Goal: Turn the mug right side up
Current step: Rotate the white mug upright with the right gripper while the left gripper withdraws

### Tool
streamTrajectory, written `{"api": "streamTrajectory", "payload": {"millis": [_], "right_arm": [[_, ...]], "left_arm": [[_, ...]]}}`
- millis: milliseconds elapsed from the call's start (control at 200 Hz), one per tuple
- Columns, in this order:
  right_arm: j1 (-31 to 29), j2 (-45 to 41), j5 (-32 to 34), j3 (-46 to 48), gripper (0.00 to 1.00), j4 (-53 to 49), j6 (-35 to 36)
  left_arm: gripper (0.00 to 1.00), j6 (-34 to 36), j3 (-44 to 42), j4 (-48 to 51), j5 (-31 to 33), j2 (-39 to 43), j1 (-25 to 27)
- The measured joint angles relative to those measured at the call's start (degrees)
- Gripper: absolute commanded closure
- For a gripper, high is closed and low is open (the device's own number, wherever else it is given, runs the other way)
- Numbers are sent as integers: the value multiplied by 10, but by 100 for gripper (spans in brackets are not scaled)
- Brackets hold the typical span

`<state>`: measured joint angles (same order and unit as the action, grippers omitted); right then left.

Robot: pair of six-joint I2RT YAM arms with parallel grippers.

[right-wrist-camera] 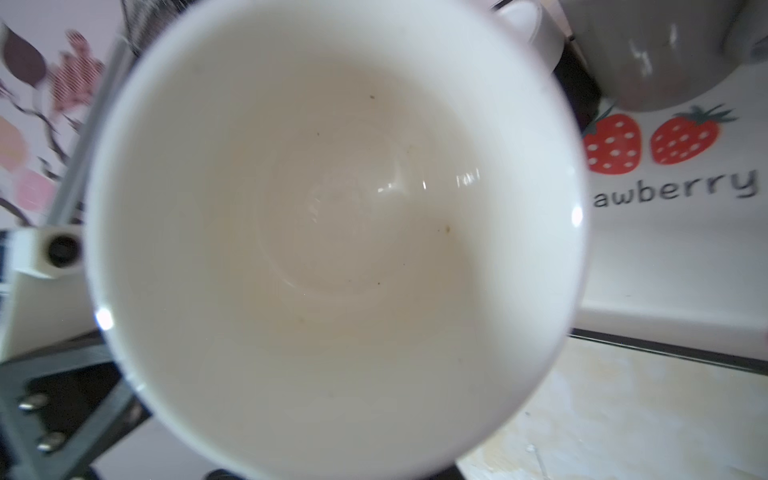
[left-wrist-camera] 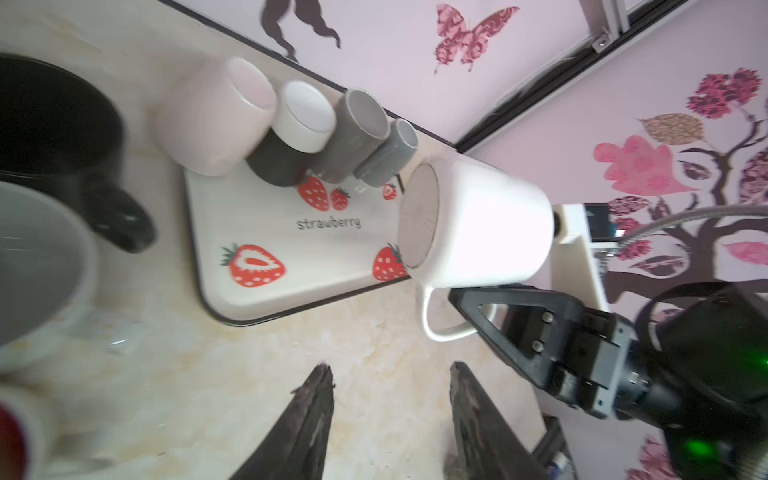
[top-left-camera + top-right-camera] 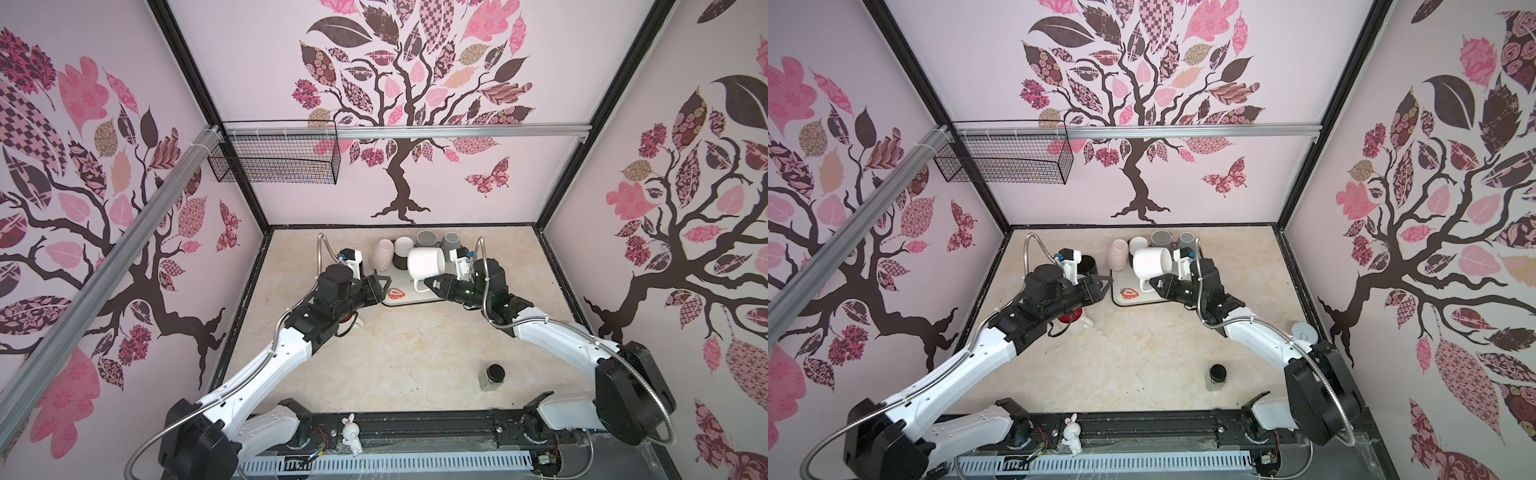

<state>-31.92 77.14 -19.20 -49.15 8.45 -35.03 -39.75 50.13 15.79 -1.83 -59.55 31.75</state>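
My right gripper swings the sideways-hanging mug back and down next, turning it base-down onto the bare tabletop (image 3: 342,350) beside the red-lined mug, then releases it.
The white mug (image 3: 426,264) (image 3: 1152,262) hangs on its side above the strawberry tray (image 3: 417,300), its base facing left and its handle pointing down. My right gripper (image 3: 433,285) (image 3: 1157,283) is shut on the mug's handle, and the right wrist view looks straight into the empty mug (image 1: 332,228). My left gripper (image 3: 383,286) (image 2: 390,370) stands open just left of the mug with nothing between its fingers. In the left wrist view the mug (image 2: 490,224) shows its brownish base.
A pink mug (image 3: 383,253), a white-and-black mug (image 3: 402,249) and two grey mugs (image 3: 428,239) crowd the tray's far edge. A black mug (image 3: 1086,264) and a red-lined mug (image 3: 1071,318) sit under the left arm. A small jar (image 3: 493,376) stands front right.
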Motion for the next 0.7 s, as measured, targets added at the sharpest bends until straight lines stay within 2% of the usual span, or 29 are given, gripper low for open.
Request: {"api": "streamTrajectory", "payload": {"millis": [90, 240, 405, 565, 700], "right_arm": [[-67, 1, 63, -23, 100, -68, 79], [-219, 35, 148, -59, 100, -165, 177], [-353, 115, 190, -117, 100, -227, 247], [-395, 200, 202, -179, 100, -276, 292], [-391, 277, 223, -248, 100, -317, 321]], "left_arm": [[42, 14, -12, 61, 104, 73, -2], [41, 16, -75, 136, 276, 241, -7], [41, 9, -122, 199, 412, 423, -7], [41, 10, -127, 244, 499, 546, -7], [41, 11, -127, 279, 533, 577, -7]]}}
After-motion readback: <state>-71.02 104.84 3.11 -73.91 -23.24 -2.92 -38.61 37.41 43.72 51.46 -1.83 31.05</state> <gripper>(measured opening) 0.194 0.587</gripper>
